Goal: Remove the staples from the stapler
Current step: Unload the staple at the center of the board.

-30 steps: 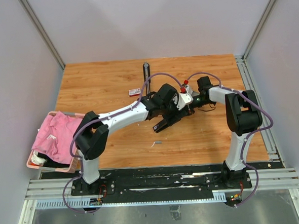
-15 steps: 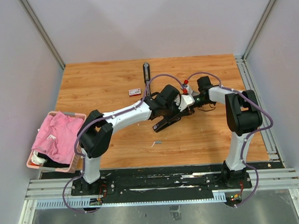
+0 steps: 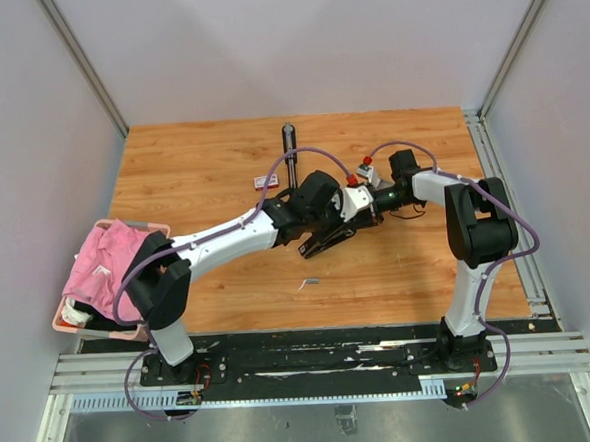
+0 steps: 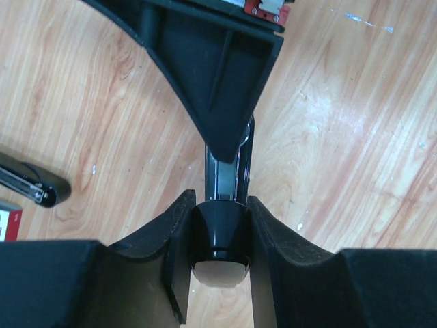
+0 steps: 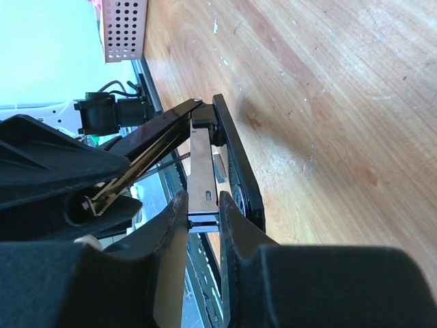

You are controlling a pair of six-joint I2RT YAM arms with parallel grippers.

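Note:
My left gripper swings down and left in the top view past the stapler's hinge next. It releases the stapler's black end, as my right gripper holds the silvery magazine bar [image 5: 203, 160].
The black stapler [image 3: 319, 244] hangs open above the table's middle, held from both sides. My left gripper [image 3: 328, 231] is shut on its rounded black end [image 4: 218, 229], with the metal channel [image 4: 223, 172] running away from the fingers. My right gripper [image 3: 367, 205] is shut on the silvery magazine rail [image 5: 203, 160]; the black base [image 5: 237, 167] hangs beside it. One short strip of staples [image 3: 312, 280] lies on the wood in front of the stapler. A small silvery bit [image 4: 369, 20] lies farther off.
A second long black stapler [image 3: 288, 141] lies at the back of the table, its end [image 4: 31, 184] showing in the left wrist view. A small red-and-white box [image 3: 266, 182] sits next to it. A basket with pink cloth [image 3: 108, 268] stands at the left edge.
My left gripper has shut on the stapler's black end, and the left arm's elbow has swung left and lower. The right gripper has kept its hold.

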